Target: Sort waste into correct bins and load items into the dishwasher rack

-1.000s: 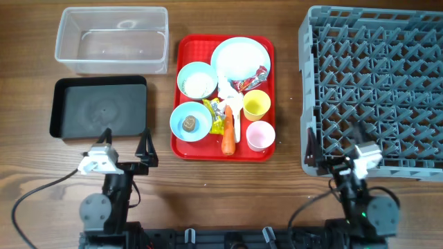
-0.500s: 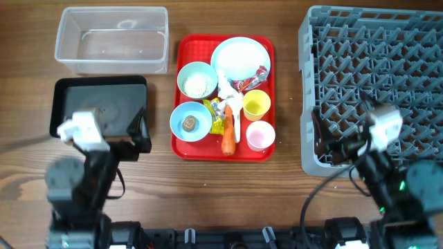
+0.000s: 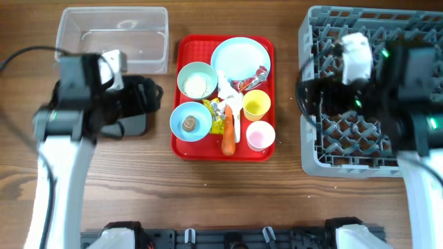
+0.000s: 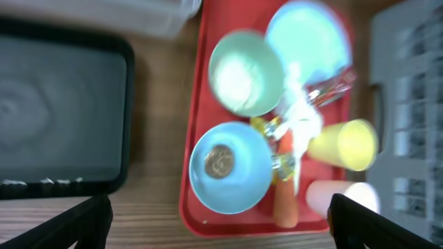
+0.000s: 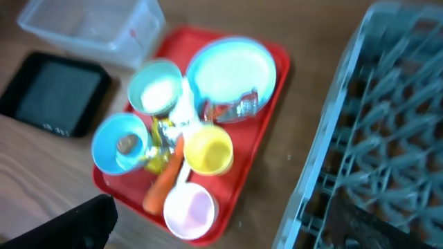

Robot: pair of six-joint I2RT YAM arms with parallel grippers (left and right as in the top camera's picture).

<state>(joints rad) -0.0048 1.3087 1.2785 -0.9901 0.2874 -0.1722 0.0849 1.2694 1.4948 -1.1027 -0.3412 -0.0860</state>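
Note:
The brown lump sits clear of the pale blue bowl's rim point(image 3: 210, 119) point(image 4: 268, 157) beside the yellow wrapper, so my left gripper should next move down onto that rim from over the black tray.
On the red tray point(image 3: 181, 149) lie a light-blue plate point(image 3: 241, 57), a pale blue bowl of rice point(image 3: 196, 80), a pale blue bowl point(image 3: 190, 122) holding a brown lump point(image 3: 189, 124), a yellow cup point(image 3: 256, 105), a pink cup point(image 3: 260, 135), a carrot point(image 3: 228, 137), a white spoon point(image 3: 235, 117), wrappers point(image 3: 252, 81) and tissue point(image 3: 227, 93). My left gripper point(image 3: 152, 95) hangs open and empty over the black tray point(image 4: 62, 104), left of the red tray. My right gripper point(image 3: 307, 93) hangs open and empty over the left edge of the grey rack point(image 3: 346, 142).
The clear tub point(image 3: 114, 38) stands empty at the back left, behind the black tray. Both wrist views look down on the red tray point(image 4: 201, 214) point(image 5: 118, 194). Bare wooden table runs along the front.
Both arms have risen from the table's front edge and swung forward. The left now hangs over the black tray, the right over the rack's left side. Nothing on the tray moved.

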